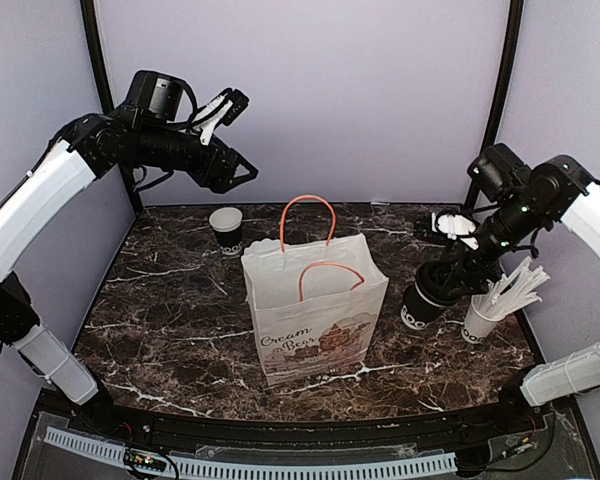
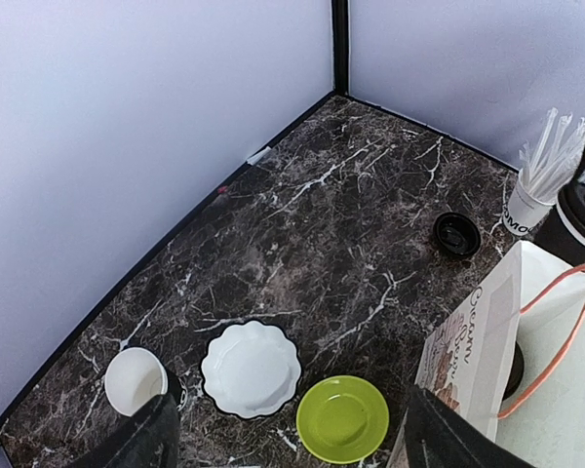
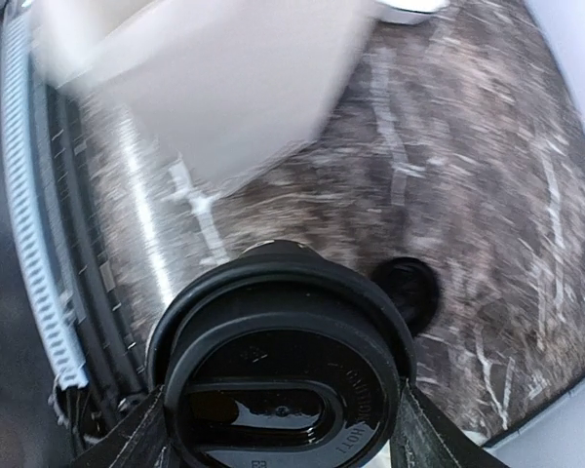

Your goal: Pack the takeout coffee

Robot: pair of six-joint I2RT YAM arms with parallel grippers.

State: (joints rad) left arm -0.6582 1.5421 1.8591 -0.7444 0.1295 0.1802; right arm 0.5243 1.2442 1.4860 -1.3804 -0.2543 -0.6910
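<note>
The robot's right gripper will next swing back to the left in the top view, to the bare tabletop before the bag's printed side (image 1: 307,398), lower the coffee (image 1: 418,303) and let it go.
The takeout coffee (image 1: 418,303), a black cup with a black lid, hangs tilted in my right gripper (image 1: 436,284) just above the table, right of the white paper bag (image 1: 315,310). In the right wrist view its lid (image 3: 285,390) fills the space between my fingers (image 3: 141,439), with the bag (image 3: 205,88) blurred beyond. My left gripper (image 1: 235,170) is open and empty, held high over the table's back left. The left wrist view shows the coffee (image 2: 580,219) behind the bag (image 2: 468,351).
A lidless black cup (image 1: 225,230) stands behind the bag at left. A white cup of sticks (image 1: 480,320) stands right of the coffee. A loose black lid (image 2: 456,234), a white plate (image 2: 251,369) and a green plate (image 2: 342,418) lie behind the bag.
</note>
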